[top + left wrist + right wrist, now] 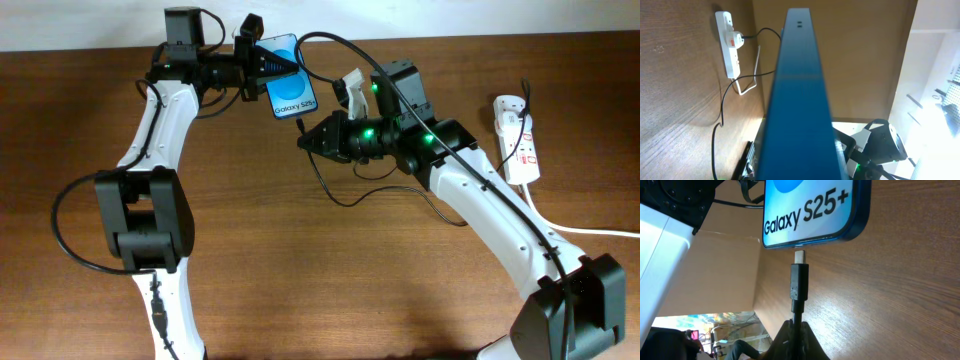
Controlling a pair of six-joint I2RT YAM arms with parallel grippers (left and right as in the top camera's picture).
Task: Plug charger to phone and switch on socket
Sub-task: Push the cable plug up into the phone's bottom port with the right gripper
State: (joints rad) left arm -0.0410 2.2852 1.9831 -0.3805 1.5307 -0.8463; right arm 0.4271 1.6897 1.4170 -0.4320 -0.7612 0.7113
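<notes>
Once the plug is in the port, I will lower the tilted phone with my left gripper and lay it flat on the bare tabletop below to release it, because that part is clear.
The phone (287, 88), blue screen with a white "Galaxy S25" strip, is held tilted above the table at the back by my left gripper (258, 62), which is shut on its top end. In the left wrist view the phone's blue edge (797, 100) fills the middle. My right gripper (306, 140) is shut on the charger (799, 287), its metal tip just below the phone's bottom edge (815, 215), apart from it. The black cable (340, 195) loops over the table. The white socket (516, 138) lies at the right; it also shows in the left wrist view (729, 44).
A white plug (352, 88) sits behind my right arm. The socket's thick white cord (585, 228) runs off to the right edge. A plug with a thin black cable sits in the socket (735, 40). A light wall borders the table's back edge.
</notes>
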